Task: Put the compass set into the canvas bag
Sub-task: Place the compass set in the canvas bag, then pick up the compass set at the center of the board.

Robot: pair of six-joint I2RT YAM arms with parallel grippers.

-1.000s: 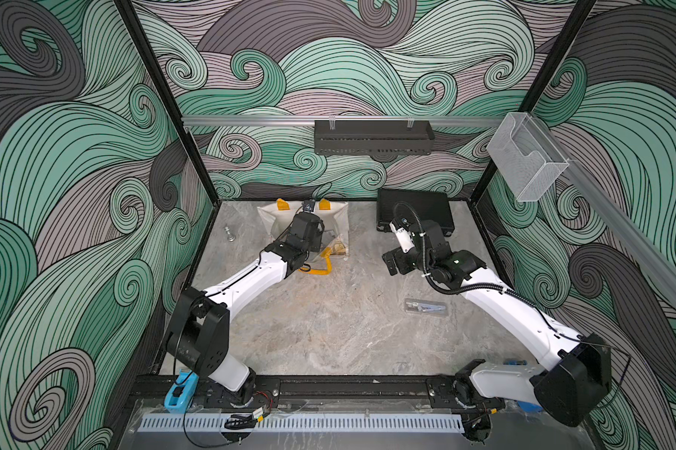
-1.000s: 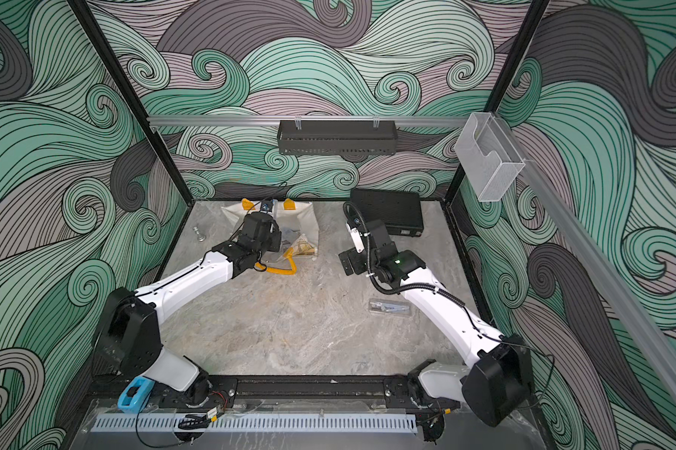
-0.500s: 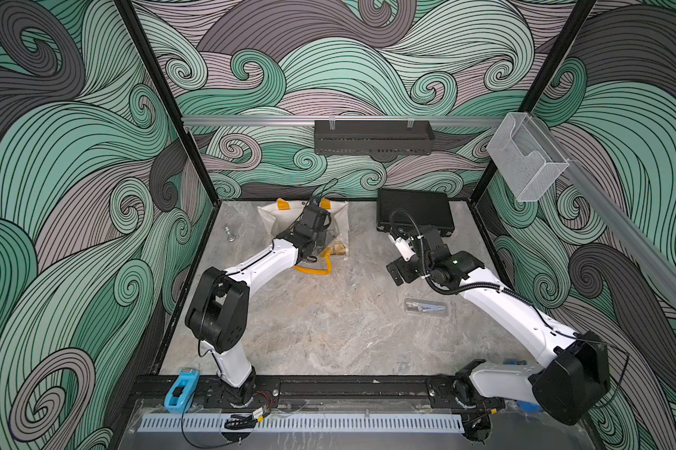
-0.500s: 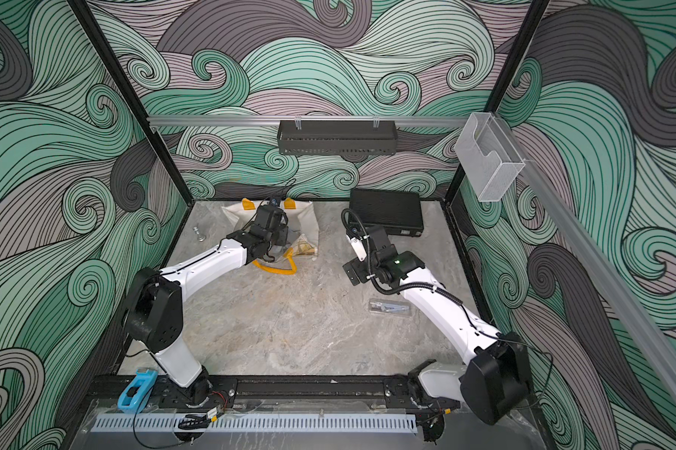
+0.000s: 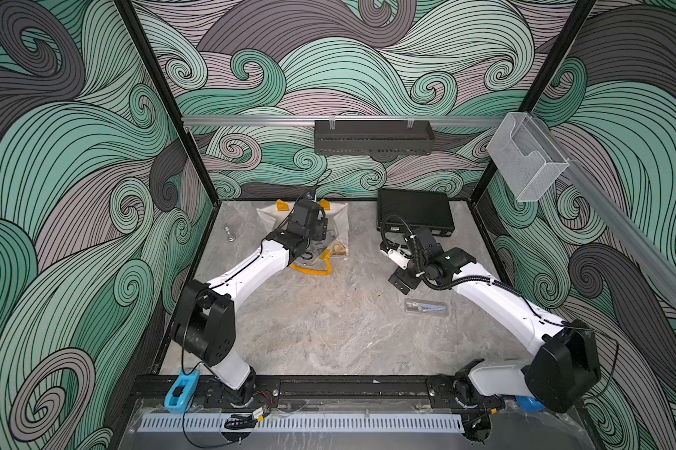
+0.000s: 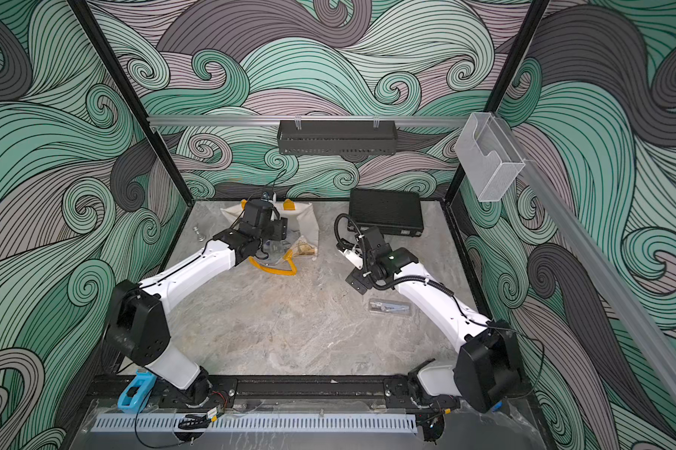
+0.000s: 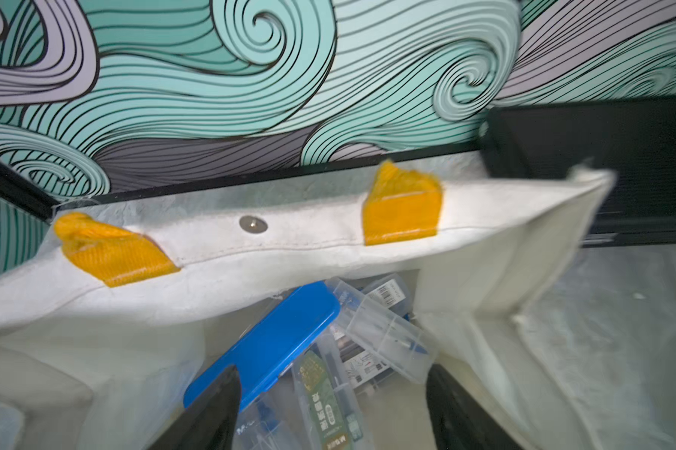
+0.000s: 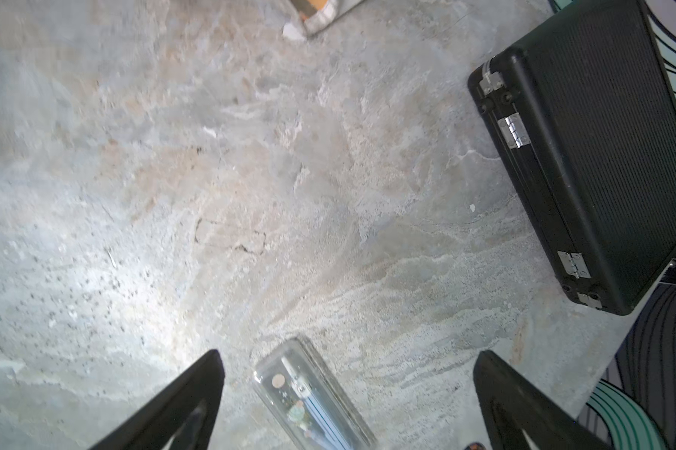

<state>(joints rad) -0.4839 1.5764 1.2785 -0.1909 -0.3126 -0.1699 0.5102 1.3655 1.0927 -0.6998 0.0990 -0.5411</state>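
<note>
I need to move my right gripper back and down next, onto the middle of the compass set (image 5: 426, 307) (image 8: 313, 397), which is below it and closer to my base, and turn it to match the slant of the set.
The compass set (image 5: 426, 307) (image 6: 390, 309) is a clear plastic case lying flat on the table at the right. My right gripper (image 5: 392, 269) (image 6: 350, 269) hovers open just behind it. In the right wrist view the compass set (image 8: 313, 397) lies below and between the spread fingers of the right gripper (image 8: 348, 354), untouched. The canvas bag (image 5: 340, 222) (image 6: 309, 226) (image 7: 289, 249) stands at the back left, mouth open. My left gripper (image 5: 316, 239) (image 6: 274, 237) (image 7: 330, 374) hangs open over the mouth, holding nothing. Inside lie a blue case (image 7: 274, 343) and several clear cases.
A black hard case (image 5: 414, 210) (image 6: 385, 210) (image 8: 601, 136) lies at the back right beside the bag. The bag's yellow handle (image 5: 313, 270) loops onto the table in front. A small metal piece (image 5: 229, 233) sits by the left wall. A black tray (image 5: 373, 136) and a clear holder (image 5: 523, 156) hang on the walls.
My left gripper has gone from shut to open over the bag's mouth. The right gripper, open throughout, has come a little toward the front, nearer the compass set.
</note>
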